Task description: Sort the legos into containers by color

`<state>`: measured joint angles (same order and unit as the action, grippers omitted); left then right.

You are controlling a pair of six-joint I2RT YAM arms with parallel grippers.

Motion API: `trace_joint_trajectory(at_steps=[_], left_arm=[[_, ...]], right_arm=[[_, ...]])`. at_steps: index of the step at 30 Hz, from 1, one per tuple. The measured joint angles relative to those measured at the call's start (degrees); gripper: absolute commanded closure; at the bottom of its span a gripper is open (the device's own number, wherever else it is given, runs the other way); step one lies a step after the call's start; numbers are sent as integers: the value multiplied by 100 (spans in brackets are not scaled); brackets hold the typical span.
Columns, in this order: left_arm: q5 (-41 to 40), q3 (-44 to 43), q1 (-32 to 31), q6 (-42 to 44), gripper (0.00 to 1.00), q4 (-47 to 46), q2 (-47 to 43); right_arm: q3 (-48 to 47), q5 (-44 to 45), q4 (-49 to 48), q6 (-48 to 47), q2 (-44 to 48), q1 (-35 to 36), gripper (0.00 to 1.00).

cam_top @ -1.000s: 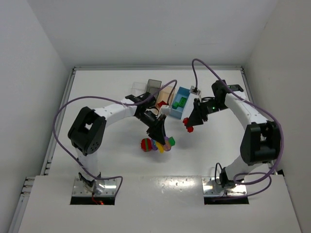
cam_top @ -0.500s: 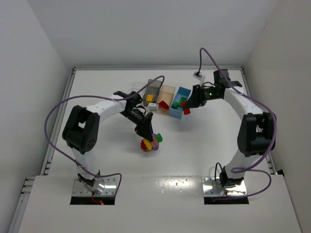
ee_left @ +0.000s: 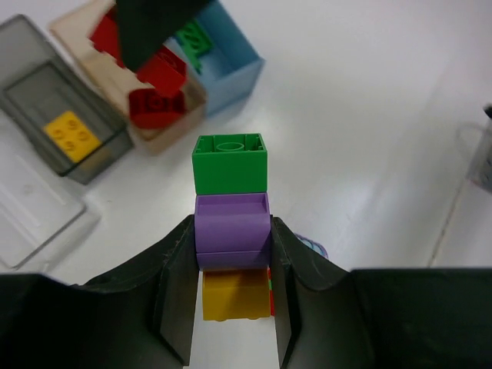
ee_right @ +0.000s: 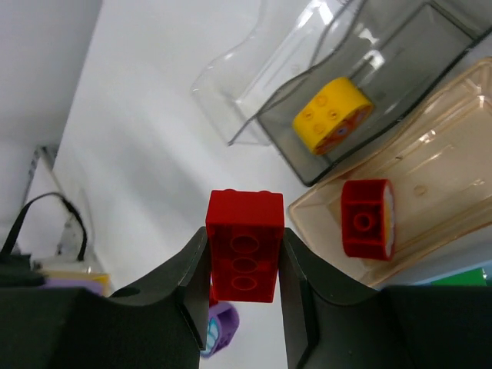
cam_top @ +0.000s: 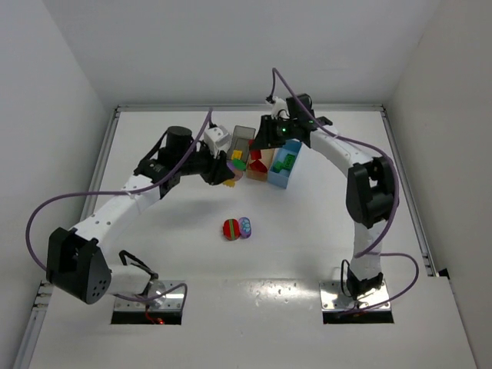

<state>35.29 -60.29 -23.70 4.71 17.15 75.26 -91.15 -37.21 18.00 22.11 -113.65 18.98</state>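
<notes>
The right gripper swings toward the right in the wrist view next, over the tan bin [ee_right: 430, 177], and lowers the red brick [ee_right: 244, 244] there, because that bin already holds red.
My left gripper [ee_left: 231, 240] is shut on a purple brick [ee_left: 231, 229] in a stack, with a green brick [ee_left: 229, 164] above it and a yellow one [ee_left: 235, 293] below. In the top view this gripper [cam_top: 229, 172] hangs just left of the containers. My right gripper [ee_right: 244, 257] is shut on a red brick [ee_right: 244, 244], held above the tan bin [ee_right: 430, 165], at its left edge. That bin holds a red lego [ee_right: 366, 219]. The dark grey bin [ee_left: 46, 92] holds a yellow lego [ee_left: 71, 136]. The light blue bin [cam_top: 278, 178] holds green legos [cam_top: 286, 161].
The clear bin [ee_left: 31, 207] lies at the left end of the row. A round red-and-green lego [cam_top: 231, 228] and a purple-blue one [cam_top: 245, 226] sit together mid-table. The containers stand in a row at the back centre.
The left arm lifted the stack off the mid-table pile and carried it up-left to the bins. The right arm swung left with its red brick, from the blue bin to the tan one.
</notes>
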Motion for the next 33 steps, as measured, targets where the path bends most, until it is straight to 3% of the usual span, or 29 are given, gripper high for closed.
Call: trace_joint_trajectory(at_steps=[8, 11, 12, 15, 19, 22, 26, 33], left_arm=[[-813, 0, 74, -654, 100, -490, -173], [-898, 0, 96, -706, 100, -505, -175], [-925, 0, 98, -723, 100, -507, -175], [-942, 0, 120, -739, 100, -511, -175], [-874, 11, 197, -737, 100, -527, -175], [-680, 33, 284, -734, 100, -525, -173], [-186, 39, 393, -713, 100, -525, -127], [933, 48, 437, -671, 100, -520, 101]], right_arm=[[-452, 1298, 39, 210, -693, 103, 96], [-562, 1624, 63, 181, -839, 101, 79], [-603, 1692, 61, 164, -898, 96, 65], [-671, 1794, 57, 140, -1029, 101, 36], [-682, 1779, 66, 35, -1126, 116, 28], [-682, 1674, 44, -79, -1126, 103, 28], [-472, 903, -11, -337, -988, -33, 30], [439, -2321, -896, -66, -170, -748, 30]])
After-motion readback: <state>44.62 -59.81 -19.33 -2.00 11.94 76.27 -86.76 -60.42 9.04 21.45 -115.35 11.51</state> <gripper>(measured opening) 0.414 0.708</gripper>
